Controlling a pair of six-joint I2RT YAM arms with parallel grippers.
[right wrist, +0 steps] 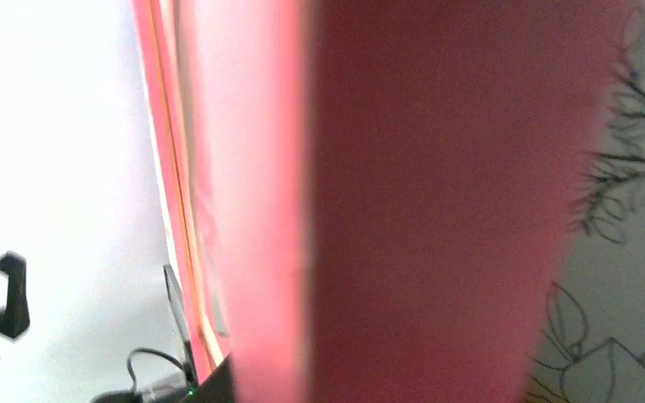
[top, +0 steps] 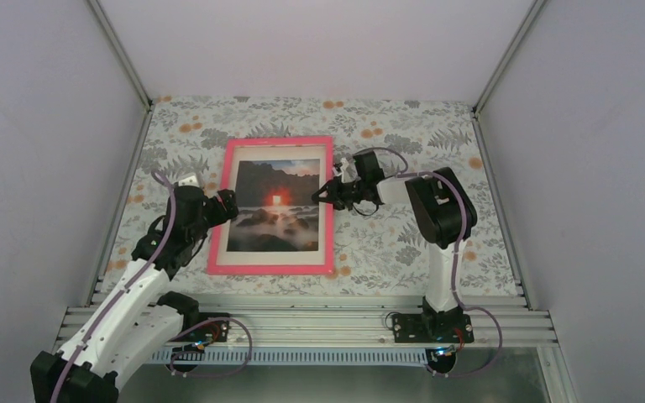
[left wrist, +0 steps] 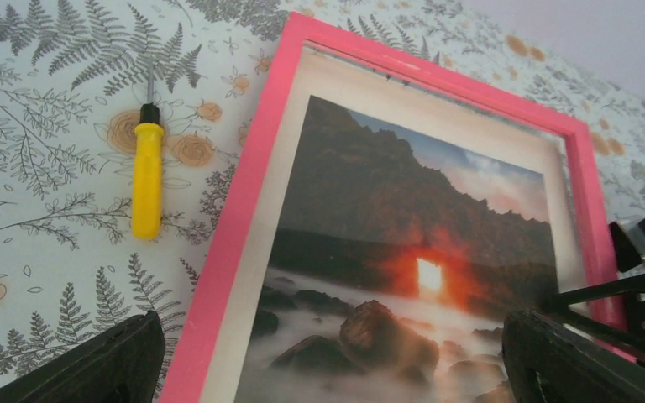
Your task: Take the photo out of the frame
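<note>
My open left gripper lowers astride the pink border by the screwdriver (top: 216,238) next and closes on it, as my right gripper is already at the frame's opposite border.
The frame (top: 330,227), with its thin pink border, lies face up in the middle of the table. The photo (top: 273,206), dark rocks and a red-orange sun over mist, sits inside it behind a white mat (left wrist: 279,201). My left gripper (top: 225,207) hovers open over the frame's left side (left wrist: 243,210), its fingers straddling the pink border and the photo (left wrist: 403,218), touching neither. My right gripper (top: 323,195) reaches in from the right. It looks shut on the frame's right border (left wrist: 592,210). That pink edge (right wrist: 386,201) fills the right wrist view and hides the fingers.
A yellow-handled screwdriver (left wrist: 147,180) lies on the floral tablecloth (top: 403,134) just left of the frame. White walls enclose the table on three sides. An aluminium rail (top: 319,315) runs along the near edge by the arm bases.
</note>
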